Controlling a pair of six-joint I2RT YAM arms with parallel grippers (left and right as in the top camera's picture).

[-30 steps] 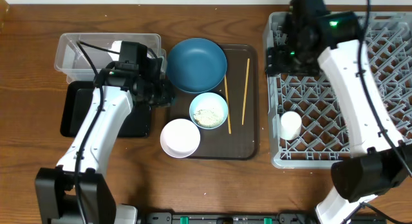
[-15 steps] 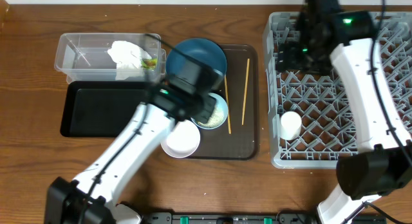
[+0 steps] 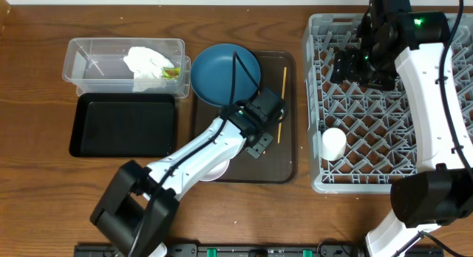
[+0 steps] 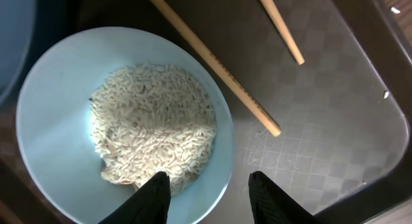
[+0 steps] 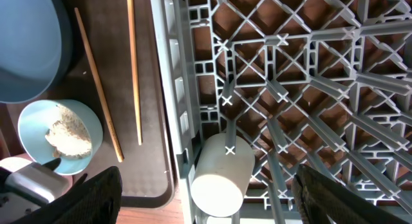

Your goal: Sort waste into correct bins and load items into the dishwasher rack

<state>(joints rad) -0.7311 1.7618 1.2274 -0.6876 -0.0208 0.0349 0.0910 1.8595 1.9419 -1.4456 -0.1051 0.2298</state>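
Observation:
Next, my left gripper goes down onto the light blue bowl's near rim, one finger inside and one outside, as that rim already lies between the open fingers.
My left gripper (image 4: 209, 185) is open and straddles the near rim of the light blue bowl (image 4: 51, 134), which holds whitish rice scraps (image 4: 154, 121). Two wooden chopsticks (image 4: 212, 56) lie beside it on the brown tray. The dark blue dish (image 3: 225, 72) sits behind; the white bowl (image 3: 216, 171) is mostly hidden under my left arm. The napkin (image 3: 150, 61) and the yellow-green wrapper (image 3: 171, 72) lie in the clear tub (image 3: 89, 65). The black tray (image 3: 122, 124) holds nothing. My right gripper (image 5: 207, 176) is open and empty above the grey rack (image 3: 392, 102), over the white cup (image 5: 219, 172).
The dark brown serving tray (image 3: 284, 165) sits between the bins and the rack. The rack's near-left wall (image 5: 170, 89) runs right beside the tray's edge. Bare wooden table (image 3: 44, 183) shows at the front left.
My left arm has swung right from the bins to the brown tray and now sits over the light blue bowl. My right arm has shifted right over the rack.

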